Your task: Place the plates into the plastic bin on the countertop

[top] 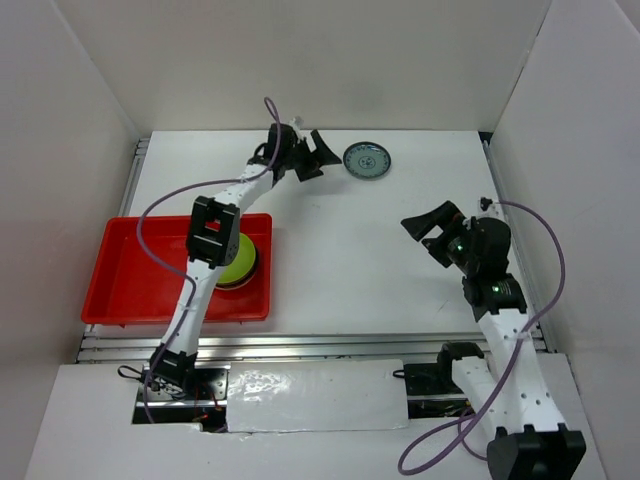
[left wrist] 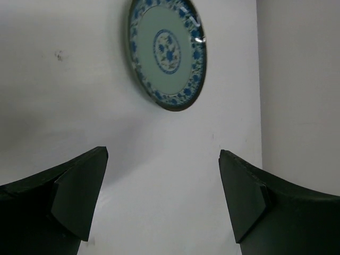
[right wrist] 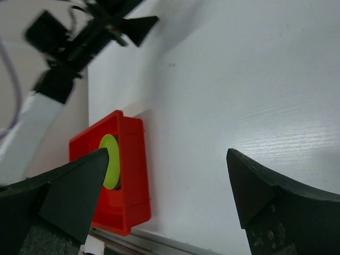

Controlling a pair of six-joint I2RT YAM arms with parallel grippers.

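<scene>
The plate's clear rim faces my right gripper, so I should reach outward to the plate with it, to the left in the top view, and lower it onto that rim.
A blue-grey patterned plate (top: 367,160) lies flat on the white countertop (top: 350,250) at the back; it also shows in the left wrist view (left wrist: 166,53). My left gripper (top: 322,158) is open and empty just left of it, apart from it. The red plastic bin (top: 135,290) sits at the left front and holds a stack of plates with a lime green plate (top: 240,262) on top, partly hidden by my left arm. The bin (right wrist: 130,175) and green plate (right wrist: 110,162) show in the right wrist view. My right gripper (top: 428,232) is open and empty at the right.
White walls stand behind and at both sides. A metal rail (top: 320,347) runs along the front edge. My left arm (top: 212,240) reaches over the bin's right end.
</scene>
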